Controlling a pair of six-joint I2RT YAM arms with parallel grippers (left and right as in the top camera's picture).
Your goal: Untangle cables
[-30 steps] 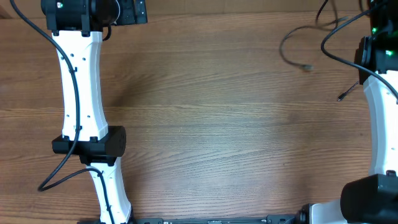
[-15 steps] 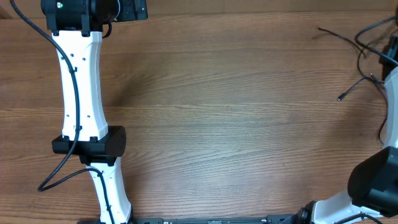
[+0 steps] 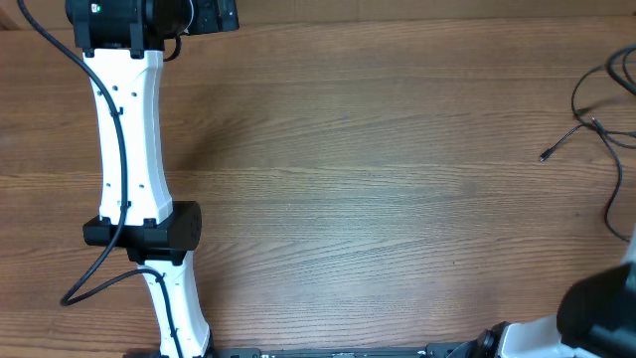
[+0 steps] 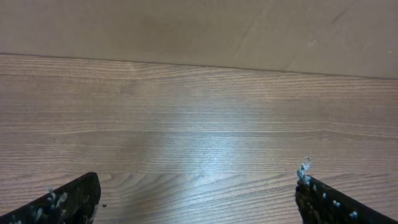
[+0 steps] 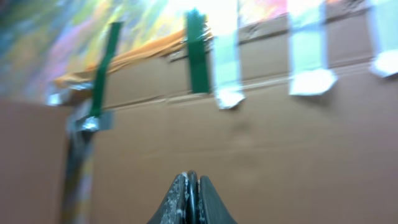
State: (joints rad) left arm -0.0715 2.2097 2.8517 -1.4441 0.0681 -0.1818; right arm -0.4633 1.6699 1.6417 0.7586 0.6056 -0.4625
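The piece of cable in my right gripper should be released next, with the gripper going down and tipping down toward the thin black cables, because the gripper is facing the cardboard wall, high above the tabletop.
The thin black cables [image 3: 594,123] lie at the table's right edge in the overhead view. One loops near the far corner and one plug end [image 3: 543,157] points left. My right gripper [image 5: 191,198] is shut on a thin black cable strand pinched between its fingertips. It faces a cardboard wall and is outside the overhead view. My left gripper [image 4: 198,196] is open and empty over bare wood. It shows at the far left of the table in the overhead view [image 3: 204,15], far from the cables.
The left arm [image 3: 129,149] stretches along the table's left side with its own thick black wire. The right arm's base [image 3: 596,318] sits at the near right corner. A cardboard wall with green and white tape strips [image 5: 199,50] stands ahead of the right wrist.
The right arm has swung right and out of the overhead view, dragging the cables from the far right area to the table's right edge. The left arm has not moved.
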